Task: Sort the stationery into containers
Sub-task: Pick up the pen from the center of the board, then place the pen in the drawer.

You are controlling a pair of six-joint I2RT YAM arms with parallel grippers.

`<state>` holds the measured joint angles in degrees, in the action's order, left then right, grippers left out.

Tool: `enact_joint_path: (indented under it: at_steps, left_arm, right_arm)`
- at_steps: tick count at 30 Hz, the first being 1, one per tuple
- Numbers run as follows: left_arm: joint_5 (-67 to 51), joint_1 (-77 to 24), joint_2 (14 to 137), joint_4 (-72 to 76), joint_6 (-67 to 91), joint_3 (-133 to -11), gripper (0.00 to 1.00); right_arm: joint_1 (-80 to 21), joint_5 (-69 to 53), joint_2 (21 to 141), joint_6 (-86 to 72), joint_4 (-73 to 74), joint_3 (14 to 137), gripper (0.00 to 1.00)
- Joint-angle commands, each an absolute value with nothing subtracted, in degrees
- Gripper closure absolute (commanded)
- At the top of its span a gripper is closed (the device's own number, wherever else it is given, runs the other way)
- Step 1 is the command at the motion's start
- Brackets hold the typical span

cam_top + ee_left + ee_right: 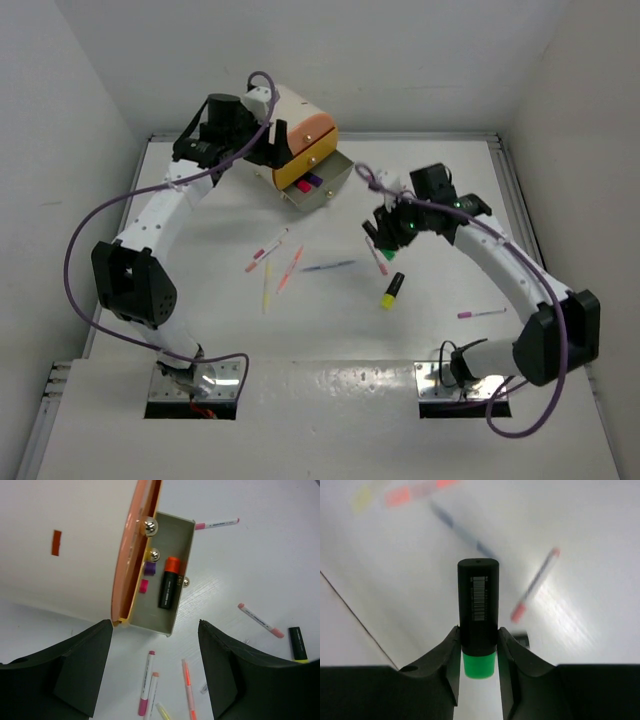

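The right gripper moves outward and left in the top view next. Then it releases this black highlighter over the bottom of the open lower drawer (pixel 323 184), which already holds three.
My right gripper (pixel 478 636) is shut on a black highlighter (pixel 478 597) with a green cap (pixel 478 664), held above the table right of centre (pixel 383 236). The cream cabinet (pixel 298 115) stands at the back. Its lower drawer (pixel 183 565) is pulled open. Inside lie an orange-capped highlighter (pixel 168 582) and purple (pixel 150 568) and pink (pixel 144 586) caps. My left gripper (pixel 155 625) hangs open above the drawer's front, holding nothing. A yellow-capped highlighter (pixel 392 290) lies on the table.
Thin pens lie loose mid-table: pink (pixel 268 250), orange (pixel 290 268), yellow (pixel 267 287), blue (pixel 328 267), another pink (pixel 377 258) under the right gripper and one (pixel 481 313) at the right. White walls close three sides. Purple cables (pixel 90 225) loop off both arms.
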<state>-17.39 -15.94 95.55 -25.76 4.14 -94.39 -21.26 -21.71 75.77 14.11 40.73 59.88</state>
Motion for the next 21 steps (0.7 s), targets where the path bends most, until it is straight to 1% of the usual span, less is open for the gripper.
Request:
enact_joint_path:
  at_steps: [1,2,4,5,8,10,11,15,18,21]
  left_arm:
    - [-20.1,-13.4,95.2,-23.2,6.1,-97.2,0.24]
    - [-20.4,-13.1,95.2,-23.3,6.1,-97.7,0.24]
    - [-20.7,-12.7,94.9,-23.2,6.0,-97.8,0.24]
    - [-20.7,-12.7,94.8,-23.2,6.0,-97.8,0.24]
    - [-20.1,-12.6,94.2,-23.5,5.8,-97.6,0.24]
    - [-20.1,-12.3,93.5,-23.6,5.9,-96.9,0.24]
    - [-20.0,-12.3,93.3,-23.6,5.8,-96.8,0.24]
    - [-19.7,-11.9,92.5,-23.8,5.5,-96.2,0.24]
    - [-19.7,-11.7,91.7,-23.8,5.5,-95.6,0.24]
    - [-19.5,-11.6,91.0,-24.1,5.4,-94.9,0.24]
  right_arm:
    - [-18.7,-32.2,82.2,-11.9,25.4,68.2,1.0]
    - [-17.4,-33.8,85.5,-22.7,21.7,68.9,1.0]
    - [-16.5,-34.9,88.8,-33.3,14.9,71.1,1.0]
    - [-16.2,-35.4,92.8,-42.2,9.5,72.0,1.0]
    - [-17.1,-34.7,96.8,-55.5,-1.5,74.6,1.0]
    - [-17.7,-30.6,101.7,-63.2,-5.6,77.1,1.0]
    - [-17.8,-30.6,101.8,-65.4,-6.5,78.2,1.0]
    - [-18.2,-26.6,110.9,-69.3,-7.1,86.6,1.0]
    - [-18.9,-24.5,114.7,-69.6,-7.1,90.1,1.0]
    - [-19.2,-23.0,116.6,-69.7,-6.2,90.9,0.99]
